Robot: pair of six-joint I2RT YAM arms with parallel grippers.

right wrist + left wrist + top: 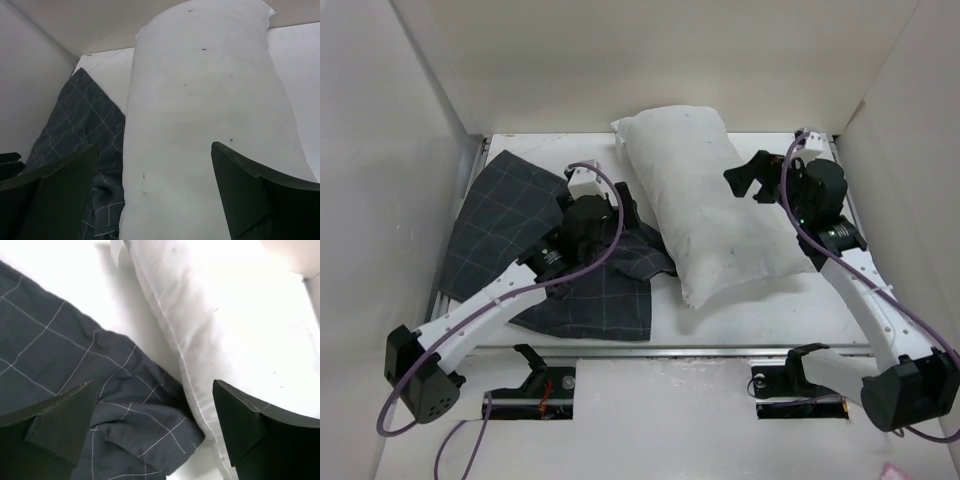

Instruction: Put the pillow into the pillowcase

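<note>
The right gripper reaches outward and to its left in the top view next, where the pillow's uncovered far end lies. It then goes down to pinch it.
The plump white pillow lies slanted across the middle-right of the table. The dark grid-lined pillowcase lies crumpled to its left, its right edge touching the pillow's side. My left gripper hovers open over that meeting line. In the left wrist view the left gripper has the pillowcase under it and the pillow to its right. My right gripper hangs open above the pillow's right side. In the right wrist view the right gripper frames the pillow, with the pillowcase at left. Both grippers hold nothing.
White walls close in the table on the left, back and right. A metal rail marks the table's front edge, with the arm bases set in slots just in front of it. Purple cables loop off both arms.
</note>
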